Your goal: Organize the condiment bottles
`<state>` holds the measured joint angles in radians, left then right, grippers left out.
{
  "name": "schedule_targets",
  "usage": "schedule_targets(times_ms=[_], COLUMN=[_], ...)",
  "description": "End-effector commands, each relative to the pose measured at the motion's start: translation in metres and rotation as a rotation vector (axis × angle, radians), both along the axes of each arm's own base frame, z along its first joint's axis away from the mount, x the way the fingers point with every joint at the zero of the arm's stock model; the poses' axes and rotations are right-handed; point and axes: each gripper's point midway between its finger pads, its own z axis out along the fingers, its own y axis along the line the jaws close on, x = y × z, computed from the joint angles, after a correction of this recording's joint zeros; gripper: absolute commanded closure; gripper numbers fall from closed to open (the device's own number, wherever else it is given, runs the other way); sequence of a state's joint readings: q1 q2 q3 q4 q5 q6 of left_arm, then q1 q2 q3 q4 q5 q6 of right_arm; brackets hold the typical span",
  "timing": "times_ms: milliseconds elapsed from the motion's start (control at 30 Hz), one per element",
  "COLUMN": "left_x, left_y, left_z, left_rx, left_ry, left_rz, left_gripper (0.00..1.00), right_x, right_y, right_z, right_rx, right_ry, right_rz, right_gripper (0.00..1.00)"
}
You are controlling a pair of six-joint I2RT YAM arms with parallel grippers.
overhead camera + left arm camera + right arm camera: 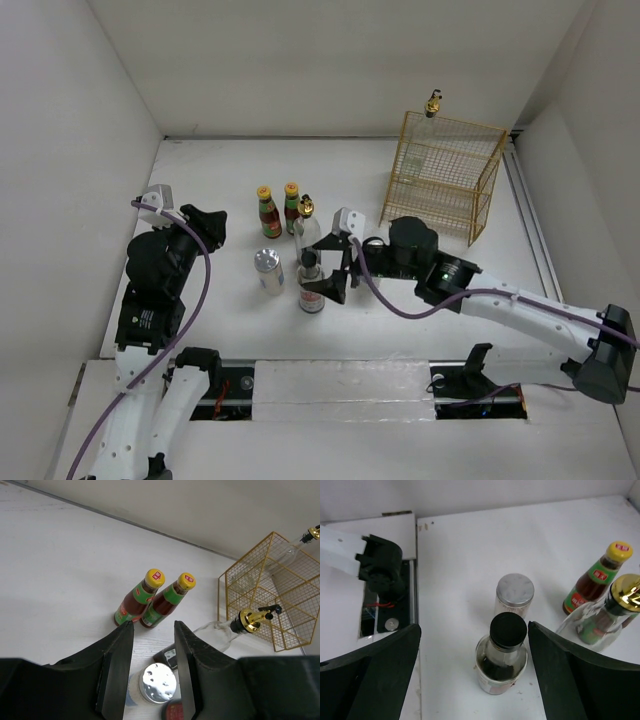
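Observation:
My right gripper moves down and to the left in the top view next, fingers around the jar's neck below the black cap, since the neck is narrower than the jar's body.
Two red-sauce bottles with yellow caps (265, 210) (292, 205) stand side by side at mid-table, a tall clear gold-topped bottle (307, 225) just right of them. In front stand a silver-lidded shaker (268, 270) and a dark black-capped jar (311, 287). My right gripper (335, 267) is open wide, and the jar (507, 655) stands untouched between its spread fingers. My left gripper (207, 226) hovers left of the group. Its jaws (153, 625) are narrowly apart on nothing, with the shaker (157, 682) showing below the gap. Another gold-topped bottle (433, 104) stands at the basket.
A yellow wire basket (440, 175) stands at the back right of the table, near the right wall. White walls close the table in on the left, back and right. The arm bases and a metal rail (340, 385) run along the near edge.

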<state>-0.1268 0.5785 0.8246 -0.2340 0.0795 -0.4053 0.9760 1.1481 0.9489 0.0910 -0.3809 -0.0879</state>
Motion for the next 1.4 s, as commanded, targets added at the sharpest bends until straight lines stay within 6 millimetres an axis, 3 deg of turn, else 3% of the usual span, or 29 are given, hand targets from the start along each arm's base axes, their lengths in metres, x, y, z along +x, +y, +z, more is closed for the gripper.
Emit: schedule_targets(times_ms=[0,100,233,267,367,400,600,700,733,800,833,933,967,1067,1100,1167,1200,1300,1333,1367], left_x=[0.002,0.001,0.002,0.002,0.002,0.002,0.000,-0.001,-0.001,-0.001,-0.001,-0.001,-0.001,-0.003,-0.003,-0.001,-0.001,-0.003,-0.003,-0.003], left_y=[0.002,0.002,-0.001,-0.001,-0.001,-0.001,-0.001,-0.003,-0.003,-0.005,-0.005,-0.005,-0.005,-0.004,-0.004,-0.003,-0.003,-0.004,-0.004,-0.004], left_z=[0.006,0.008,0.005,0.005,0.005,0.005,0.007,0.007,0.007,0.007,0.007,0.007,0.007,0.010,0.010,0.007,0.007,0.010,0.010,0.010], left_rx=[-0.004,-0.005,-0.006,-0.006,-0.006,-0.006,0.002,0.000,0.000,-0.001,-0.001,-0.001,-0.001,-0.002,-0.002,0.000,0.000,-0.002,-0.002,-0.002], left_ry=[-0.029,-0.038,-0.027,-0.027,-0.027,-0.027,-0.038,-0.038,-0.038,-0.038,-0.038,-0.038,-0.038,-0.047,-0.047,-0.038,-0.038,-0.048,-0.048,-0.048], left_rz=[0.010,0.010,-0.010,-0.010,-0.010,-0.010,-0.011,-0.021,-0.021,-0.032,-0.032,-0.032,-0.032,-0.032,-0.032,-0.023,-0.023,-0.032,-0.032,-0.032], left_gripper=[0.66,0.65,0.65,0.65,0.65,0.65,0.65,0.65,0.65,0.65,0.65,0.65,0.65,0.65,0.65,0.65,0.65,0.65,0.65,0.65], right_x=[0.003,0.012,0.025,0.027,0.032,0.033,0.038,0.042,0.040,0.038,0.035,0.032,0.027,0.028,0.025,0.029,0.026,0.040,0.044,0.061], right_y=[0.016,0.023,0.032,0.035,0.041,0.044,0.048,0.044,0.039,0.037,0.032,0.022,0.014,-0.004,-0.017,-0.035,-0.049,-0.079,-0.094,-0.111], right_z=[0.002,-0.010,-0.009,-0.018,-0.022,-0.029,-0.042,-0.049,-0.047,-0.036,-0.022,0.010,0.040,0.075,0.109,0.128,0.153,0.171,0.187,0.186], right_rx=[0.015,-0.004,0.032,0.022,0.059,0.058,0.095,0.106,0.120,0.157,0.187,0.232,0.286,0.324,0.380,0.396,0.441,0.443,0.468,0.443], right_ry=[-0.034,-0.028,-0.053,-0.047,-0.043,-0.025,0.007,0.021,0.027,0.018,0.002,-0.019,-0.045,-0.059,-0.082,-0.095,-0.119,-0.140,-0.156,-0.166], right_rz=[0.005,-0.030,-0.068,-0.068,-0.082,-0.083,-0.112,-0.146,-0.156,-0.154,-0.153,-0.184,-0.181,-0.236,-0.256,-0.328,-0.353,-0.481,-0.532,-0.630], right_gripper=[0.07,0.07,0.07,0.08,0.16,0.23,0.35,0.59,0.76,0.90,0.95,1.00,1.00,1.00,1.00,1.00,1.00,1.00,1.00,1.00])
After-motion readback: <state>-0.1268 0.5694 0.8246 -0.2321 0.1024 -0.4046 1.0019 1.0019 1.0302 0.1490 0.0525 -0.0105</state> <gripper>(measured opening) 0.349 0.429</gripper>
